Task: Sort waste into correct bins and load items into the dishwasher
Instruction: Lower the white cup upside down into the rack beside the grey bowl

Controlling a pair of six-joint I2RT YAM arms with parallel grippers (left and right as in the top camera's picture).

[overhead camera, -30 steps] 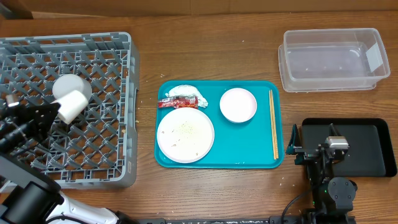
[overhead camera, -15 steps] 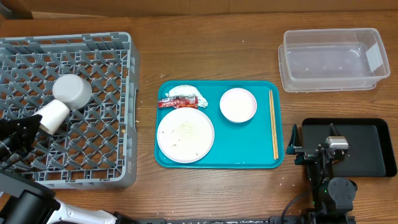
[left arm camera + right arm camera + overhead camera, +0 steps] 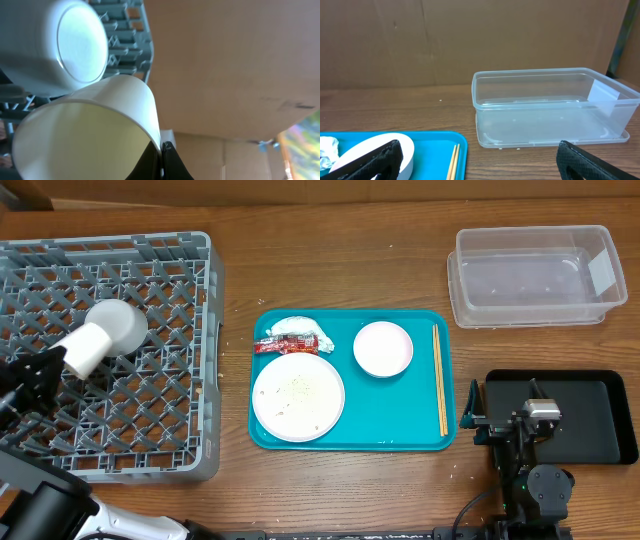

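I will next move my left gripper down and a little back to let go of the white cup on the empty rack slots beside the bowl, because the cup's base crowds that bowl.
My left gripper is shut on the rim of a white cup, holding it tilted over the grey dishwasher rack. The cup's base points at an upturned pale grey-blue bowl. In the left wrist view the fingertips pinch the cup wall just below the bowl. My right gripper stands open at the right edge of the teal tray. That tray holds a white plate with crumbs, a small bowl, chopsticks, a napkin and a red wrapper.
A clear plastic tub sits at the back right, also ahead of the right wrist as the tub. The black tray lies under the right arm. Bare wooden table separates rack, teal tray and tub.
My left gripper carried the cup leftward over the rack, then slightly back toward the bowl. The right arm has not moved.
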